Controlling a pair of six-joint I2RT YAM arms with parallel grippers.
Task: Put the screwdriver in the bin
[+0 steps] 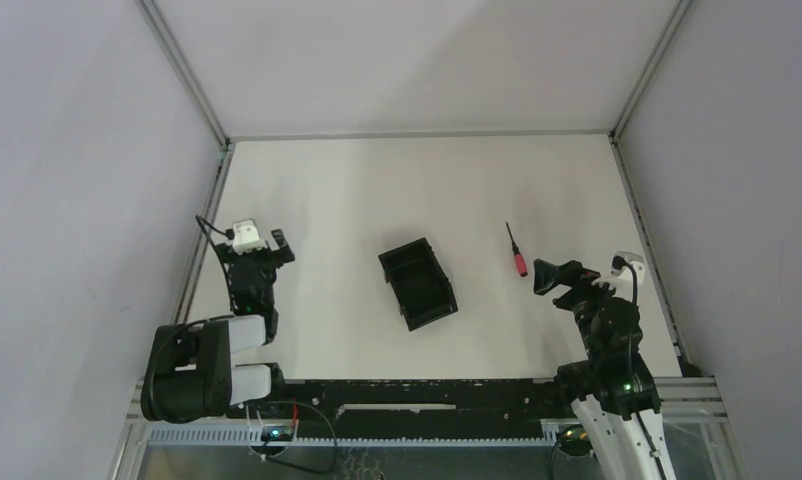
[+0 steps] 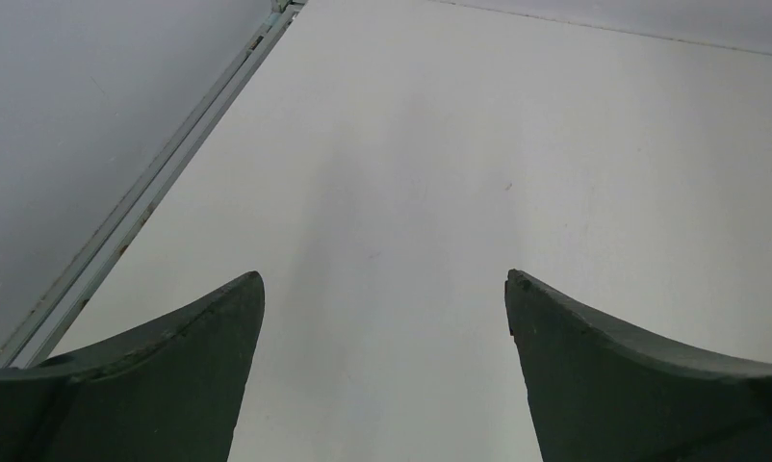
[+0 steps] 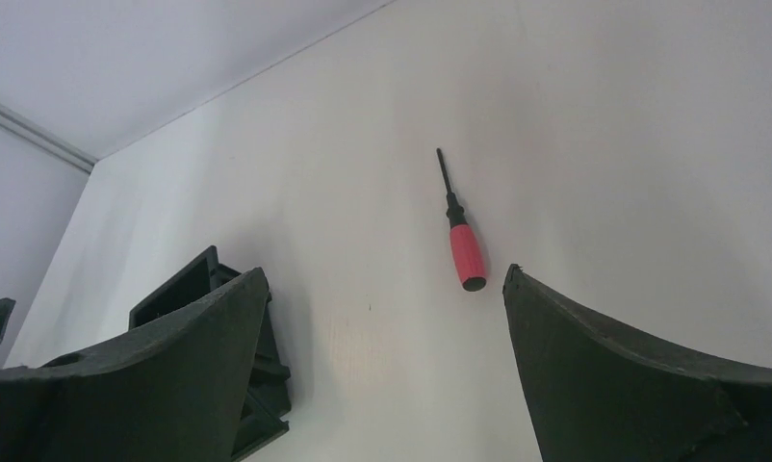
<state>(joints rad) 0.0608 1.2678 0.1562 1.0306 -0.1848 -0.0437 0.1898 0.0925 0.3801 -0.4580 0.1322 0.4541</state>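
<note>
The screwdriver lies flat, so the robot's right gripper needs to move outward and left in the top view next, tilt downward and lower onto the red handle's stem end (image 1: 518, 259) (image 3: 461, 236).
The screwdriver (image 1: 516, 252) lies flat on the white table right of centre, thin black shaft pointing away, red handle nearest my right arm. It also shows in the right wrist view (image 3: 459, 231), just ahead of the right fingertip. The bin (image 1: 418, 283), a small black divided tray, sits at mid-table, empty; it shows partly behind the left finger in the right wrist view (image 3: 185, 284). My right gripper (image 1: 551, 275) is open and empty, just right of and below the screwdriver's handle. My left gripper (image 1: 275, 247) is open and empty over bare table at the left.
Grey enclosure walls stand on the left, right and back, with metal frame rails (image 1: 202, 240) along the table's edges. A black rail (image 1: 417, 390) with cables runs along the near edge between the arm bases.
</note>
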